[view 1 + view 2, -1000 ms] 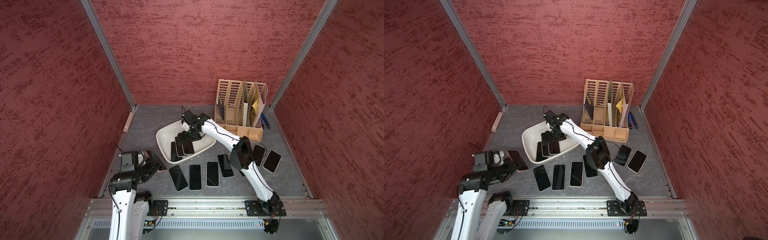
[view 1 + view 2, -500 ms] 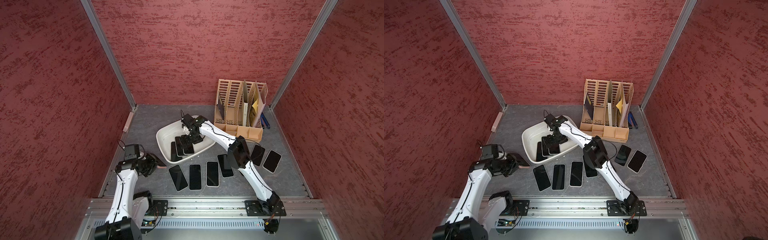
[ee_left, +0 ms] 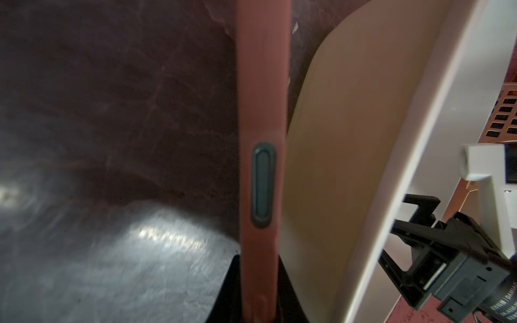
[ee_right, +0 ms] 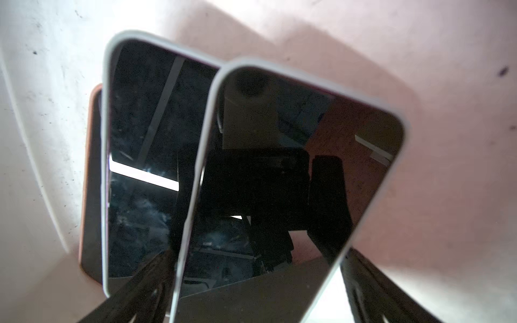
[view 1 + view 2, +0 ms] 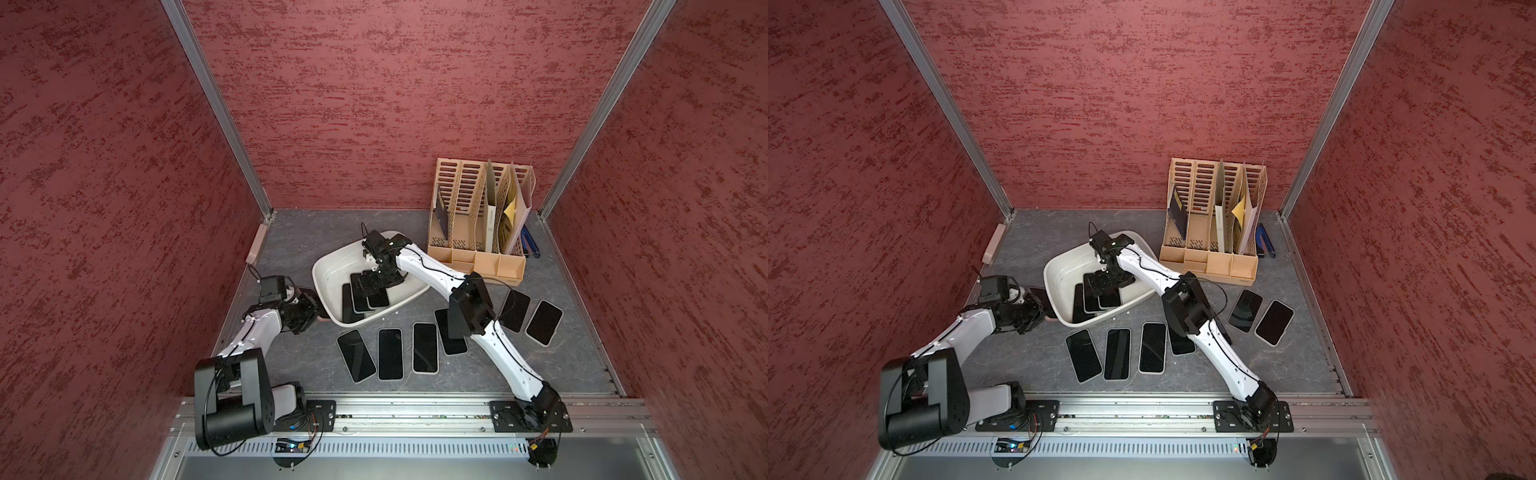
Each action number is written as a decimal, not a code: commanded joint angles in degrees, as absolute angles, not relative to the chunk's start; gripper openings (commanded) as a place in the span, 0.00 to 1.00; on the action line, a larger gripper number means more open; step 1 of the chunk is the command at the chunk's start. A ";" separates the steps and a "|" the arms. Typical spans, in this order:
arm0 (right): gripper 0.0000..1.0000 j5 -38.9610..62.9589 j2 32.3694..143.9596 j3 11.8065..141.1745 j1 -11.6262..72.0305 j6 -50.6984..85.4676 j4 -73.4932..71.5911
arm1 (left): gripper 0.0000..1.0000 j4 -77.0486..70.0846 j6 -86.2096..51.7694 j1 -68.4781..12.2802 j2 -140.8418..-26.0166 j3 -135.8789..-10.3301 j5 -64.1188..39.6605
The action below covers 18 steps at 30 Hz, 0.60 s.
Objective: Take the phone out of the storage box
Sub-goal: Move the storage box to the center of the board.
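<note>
My left gripper moves outward together with the box (image 5: 316,282) (image 3: 352,134) next and then releases the salmon-cased phone on the tabletop, as the phone is already outside the box.
The white storage box (image 5: 330,270) (image 5: 1054,272) sits mid-table. Inside lie three overlapping dark-screened phones: a top phone (image 4: 293,167) (image 5: 379,297) in a pale case, another pale-cased one (image 4: 145,139) and a salmon-cased one (image 4: 91,181) beneath. My right gripper (image 5: 376,283) (image 5: 1106,283) (image 4: 251,290) is down in the box, open, one finger on each long side of the top phone. My left gripper (image 5: 311,311) (image 5: 1038,312) (image 3: 258,296) is shut on a salmon-cased phone (image 3: 261,112) (image 5: 308,293), held on edge just outside the box's left wall.
Several phones lie face up in front of the box (image 5: 390,353) and two more to the right (image 5: 543,322). A beige slotted file organizer (image 5: 478,224) stands at the back right, with a blue pen (image 5: 530,243) beside it. A beige block (image 5: 254,245) lies against the left wall.
The left arm has unfolded forward, carrying its phone a little closer to the box. The right gripper has sunk lower over the phones in the box.
</note>
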<state>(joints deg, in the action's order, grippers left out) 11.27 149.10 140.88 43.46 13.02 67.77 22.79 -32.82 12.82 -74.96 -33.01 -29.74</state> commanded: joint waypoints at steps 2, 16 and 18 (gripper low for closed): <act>0.94 4.93 152.00 141.49 41.25 12.98 70.06 | 0.00 10.71 -31.38 9.06 -81.71 -34.79 -33.24; 0.83 0.07 152.49 141.20 37.27 10.99 71.43 | 0.04 6.58 -31.54 4.16 -105.01 -47.01 -36.29; 0.82 -1.55 152.99 141.17 37.13 10.90 72.05 | 0.19 8.32 -30.70 4.64 -104.92 -47.02 -35.95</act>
<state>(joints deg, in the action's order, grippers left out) 3.88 149.25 141.97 36.29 12.47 68.47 4.27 -31.35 5.04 -101.49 -48.01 -40.36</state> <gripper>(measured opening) 0.829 0.169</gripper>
